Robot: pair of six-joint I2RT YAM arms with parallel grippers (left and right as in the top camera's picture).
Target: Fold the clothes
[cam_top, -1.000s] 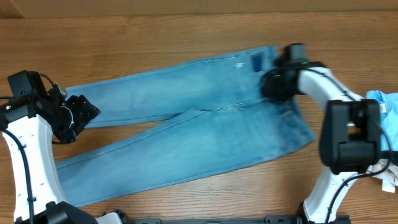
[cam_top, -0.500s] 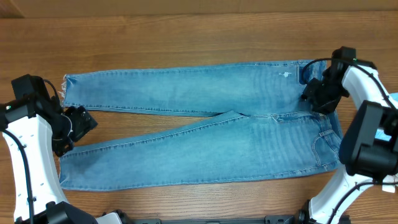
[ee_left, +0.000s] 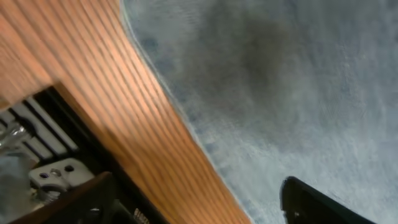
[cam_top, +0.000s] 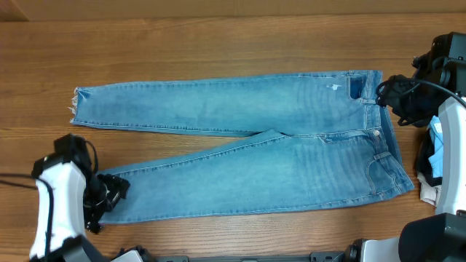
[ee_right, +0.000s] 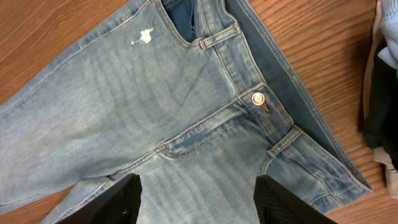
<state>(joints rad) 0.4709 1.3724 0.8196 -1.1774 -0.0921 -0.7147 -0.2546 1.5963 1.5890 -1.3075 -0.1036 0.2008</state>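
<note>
My left gripper moves down and to the left in the overhead view next with open fingers, since the hem of the near leg lies below it there.
The clothes, a pair of light blue jeans point(cam_top: 255, 138), lie flat on the wooden table, waistband to the right and both legs reaching left. My left gripper point(cam_top: 111, 191) is at the hem end of the near leg. In the left wrist view one of its black fingers point(ee_left: 311, 202) hangs over the denim point(ee_left: 280, 81), the jaws stand open and hold nothing. My right gripper point(cam_top: 393, 98) hovers just right of the waistband. Its two fingers stand wide apart above the fly and button point(ee_right: 257, 99), open with nothing between them point(ee_right: 198, 199).
A heap of other blue and dark garments point(cam_top: 439, 149) lies at the table's right edge, also seen in the right wrist view point(ee_right: 382, 81). The table's front edge and black frame point(ee_left: 74, 193) lie just beside the near leg's hem.
The jeans went from bunched and angled to spread flat, the waist drawn right. Both grippers opened and let go. The left arm moved toward the front edge; the right moved off right of the waistband.
</note>
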